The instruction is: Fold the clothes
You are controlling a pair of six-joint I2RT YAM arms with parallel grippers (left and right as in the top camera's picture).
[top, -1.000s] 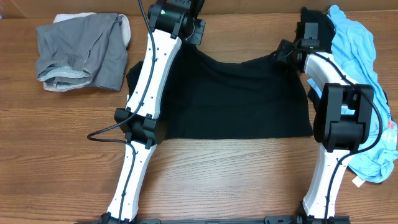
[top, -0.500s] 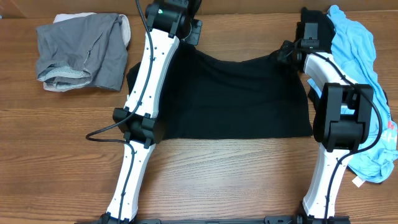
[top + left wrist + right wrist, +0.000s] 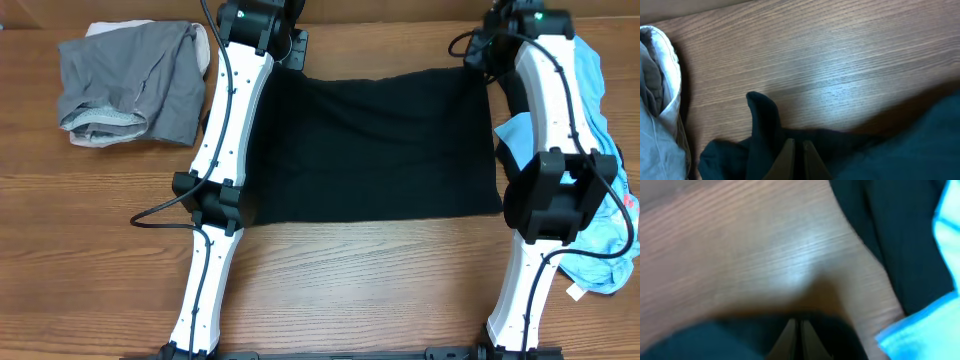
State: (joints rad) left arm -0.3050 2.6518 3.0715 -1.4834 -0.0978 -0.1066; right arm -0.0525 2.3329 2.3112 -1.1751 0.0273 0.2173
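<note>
The black garment's near corner by the light blue garment lies flat, so my right gripper should draw the held corner back toward it and release.
A black garment lies spread across the middle of the wooden table, its far edge stretched straight between my two grippers. My left gripper is shut on the garment's far left corner; the left wrist view shows the dark cloth bunched round the closed fingertips. At the far right corner my right gripper is shut on the same black garment, the cloth wrapped round its fingertips. The corners look lifted a little off the table.
A folded grey garment lies at the far left, with its white lining in the left wrist view. A light blue garment is heaped along the right edge behind the right arm, its edge close to the right gripper.
The left gripper has moved a little to the left and the right gripper has risen, pulling the black garment's sagging top edge taut and straight. The right gripper closed on its corner.
</note>
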